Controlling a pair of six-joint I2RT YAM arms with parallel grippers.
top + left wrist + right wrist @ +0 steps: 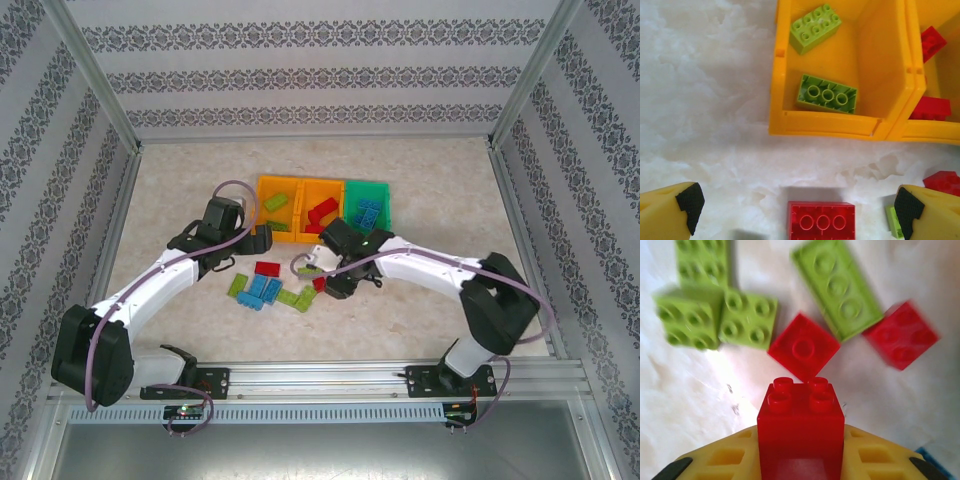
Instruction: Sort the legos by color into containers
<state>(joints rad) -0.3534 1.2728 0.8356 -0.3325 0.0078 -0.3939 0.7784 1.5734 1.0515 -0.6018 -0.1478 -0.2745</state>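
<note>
The middle orange-yellow bin (310, 187) already holds red legos, so the robot's right gripper should next carry the red square lego up and outward over that bin to release it.
Three joined bins stand at mid-table: a left orange-yellow bin (264, 190) with two lime legos (827, 95), a middle orange-yellow bin (310, 187) with red legos (932, 42), and a green bin (352, 188) with blue ones. My left gripper (255, 243) (799, 207) is open just in front of the left bin's wall (825, 125), over an upturned red oblong lego (821, 220). My right gripper (323, 272) (801, 460) is shut on a red square lego (801, 430), above loose red (803, 347) and lime (837, 287) bricks.
Loose bricks lie between the arms: a red one (267, 268), blue ones (262, 290), lime ones (293, 297). More lime squares (747, 317) and a red brick (901, 335) sit under the right wrist. Patterned walls and metal posts fence the table.
</note>
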